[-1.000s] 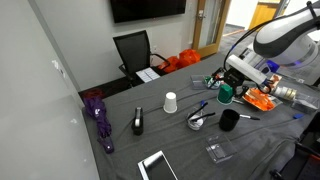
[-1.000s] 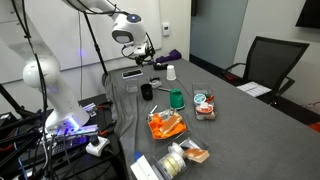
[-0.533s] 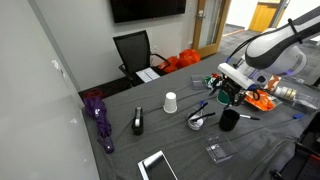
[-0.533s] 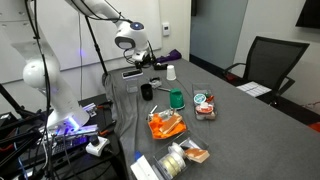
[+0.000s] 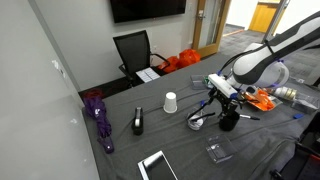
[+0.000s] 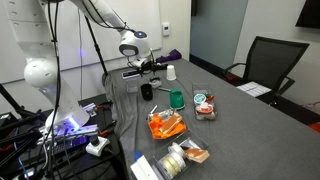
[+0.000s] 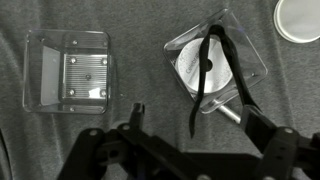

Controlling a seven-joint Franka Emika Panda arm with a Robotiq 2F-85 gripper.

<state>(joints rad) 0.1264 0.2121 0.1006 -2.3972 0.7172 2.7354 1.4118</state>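
The black utensil's narrow handle reaches past the dish's edge and lies between the robot's spread fingers, so the gripper should go down onto that handle next.
My gripper (image 7: 192, 122) stands open, its two dark fingers (image 7: 135, 112) spread wide with nothing between them. Just ahead of it in the wrist view is a clear square dish (image 7: 216, 62) with a black long-handled utensil (image 7: 208, 70) lying across it. In an exterior view the gripper (image 5: 214, 97) hangs low over that dish (image 5: 199, 121), beside a black cup (image 5: 229, 120). From the opposite side, the gripper (image 6: 143, 68) sits near the table's far end. An empty clear square dish (image 7: 68, 68) lies to the left in the wrist view.
A white cup (image 5: 171, 102), a black stapler-like object (image 5: 138, 122), a purple umbrella (image 5: 98, 116) and a tablet (image 5: 157, 165) lie on the grey table. A green cup (image 6: 177, 98), an orange tray (image 6: 165, 124) and a tape roll (image 6: 177, 160) sit further along.
The arm has come almost straight down to low over the clear dish with the black utensil. The jaws stayed open.
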